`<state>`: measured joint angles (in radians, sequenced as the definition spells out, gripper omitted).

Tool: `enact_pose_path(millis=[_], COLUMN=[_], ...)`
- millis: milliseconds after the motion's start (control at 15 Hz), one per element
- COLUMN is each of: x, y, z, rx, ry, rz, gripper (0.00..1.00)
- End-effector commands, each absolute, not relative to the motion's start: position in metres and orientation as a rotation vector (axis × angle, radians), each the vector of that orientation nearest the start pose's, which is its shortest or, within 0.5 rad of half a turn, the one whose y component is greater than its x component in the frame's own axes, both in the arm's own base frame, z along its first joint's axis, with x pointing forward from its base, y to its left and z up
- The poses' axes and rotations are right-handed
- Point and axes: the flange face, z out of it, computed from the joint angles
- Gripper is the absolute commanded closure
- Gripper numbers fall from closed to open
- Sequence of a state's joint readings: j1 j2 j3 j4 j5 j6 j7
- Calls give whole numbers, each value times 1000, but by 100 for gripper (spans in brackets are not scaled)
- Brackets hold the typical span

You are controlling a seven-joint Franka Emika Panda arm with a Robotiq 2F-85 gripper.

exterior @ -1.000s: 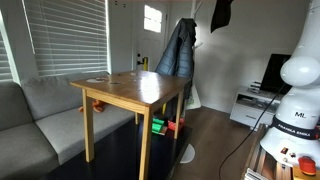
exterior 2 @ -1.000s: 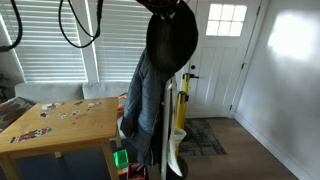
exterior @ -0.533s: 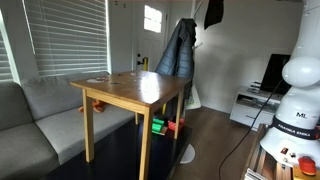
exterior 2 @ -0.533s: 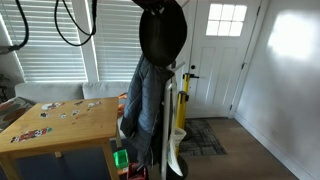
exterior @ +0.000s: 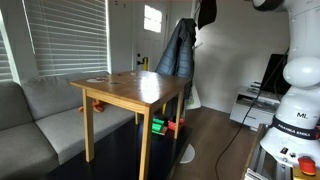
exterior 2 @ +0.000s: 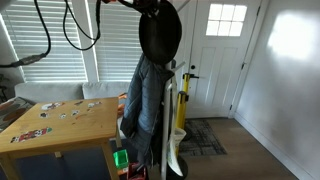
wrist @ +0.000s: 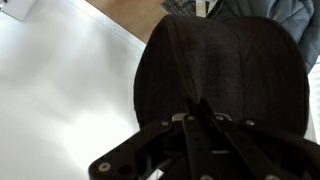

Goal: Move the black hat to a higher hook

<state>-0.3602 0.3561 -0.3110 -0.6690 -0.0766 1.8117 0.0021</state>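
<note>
My gripper eases outward and slightly down toward the coat rack's top next, then releases the hat. That top lies outward of my gripper, just behind the hat (exterior 2: 160, 35).
The black hat (exterior 2: 160, 35) is a soft rounded dome hanging high by the top of the coat rack, above the dark grey-blue jacket (exterior 2: 147, 100). In an exterior view it shows as a small dark shape (exterior: 206, 12) at the top edge, next to the jacket (exterior: 178, 50). In the wrist view the hat (wrist: 225, 65) fills most of the frame. My gripper (wrist: 200, 110) is shut on the hat's fabric, its fingers pinched together. The hooks themselves are only partly hidden behind the hat.
A wooden table (exterior: 135, 90) stands by a grey sofa (exterior: 40, 115). Toys (exterior: 160, 125) lie under the table. The rack's pole and base (exterior: 185, 152) stand on the floor. A white door (exterior 2: 215, 50) is behind the rack. Cables (exterior 2: 75, 25) hang from my arm.
The hat, held in my gripper, has moved towards the coat rack and slightly upward, now close to the rack's top. The jacket has not moved.
</note>
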Motion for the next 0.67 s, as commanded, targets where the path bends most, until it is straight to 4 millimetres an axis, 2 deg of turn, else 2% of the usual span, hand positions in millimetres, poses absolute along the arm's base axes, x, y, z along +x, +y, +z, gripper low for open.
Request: enact_pose_path(millis=[0,267,467,600], x=[524,537,545,549], y=[-313,-314,-312,-310], z=[870,863,853,844], rx=[-3214,-3266,-3359,-3445], ry=[1020,963,897,832], rz=[-1313,-1347,-1280,-1173], gripper=[98,98,98,98])
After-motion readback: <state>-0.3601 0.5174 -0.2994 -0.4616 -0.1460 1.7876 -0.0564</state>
